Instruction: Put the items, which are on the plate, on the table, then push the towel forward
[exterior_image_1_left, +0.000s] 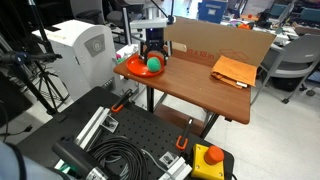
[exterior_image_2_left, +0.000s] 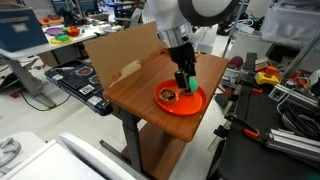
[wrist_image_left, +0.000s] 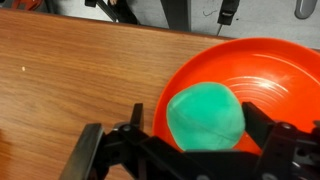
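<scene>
The gripper stays low over the plate and closes around the green ball (exterior_image_1_left: 154, 64) (wrist_image_left: 205, 118) next, since the ball sits between its open fingers.
The orange-red plate (exterior_image_1_left: 128, 68) (exterior_image_2_left: 195, 108) (wrist_image_left: 275, 60) sits at one end of the dark wooden table (exterior_image_1_left: 190, 80) (exterior_image_2_left: 130, 90) (wrist_image_left: 70, 70). The green ball (exterior_image_1_left: 155, 64) (exterior_image_2_left: 186, 84) (wrist_image_left: 205, 115) lies on the plate. My gripper (exterior_image_1_left: 153, 52) (exterior_image_2_left: 184, 78) (wrist_image_left: 198, 125) is lowered over the plate, open, with a finger on each side of the ball and a gap showing on one side. A small reddish lump (exterior_image_2_left: 168, 95) lies on the plate beside the ball. The orange-tan towel (exterior_image_1_left: 232, 71) lies flat at the table's other end.
An upright cardboard sheet (exterior_image_1_left: 215, 45) (exterior_image_2_left: 120, 50) stands along the table's back edge. A white machine (exterior_image_1_left: 80, 45) stands beside the plate end. A black perforated board with cables (exterior_image_1_left: 120, 150) and a red button on a yellow box (exterior_image_1_left: 212, 157) lie below.
</scene>
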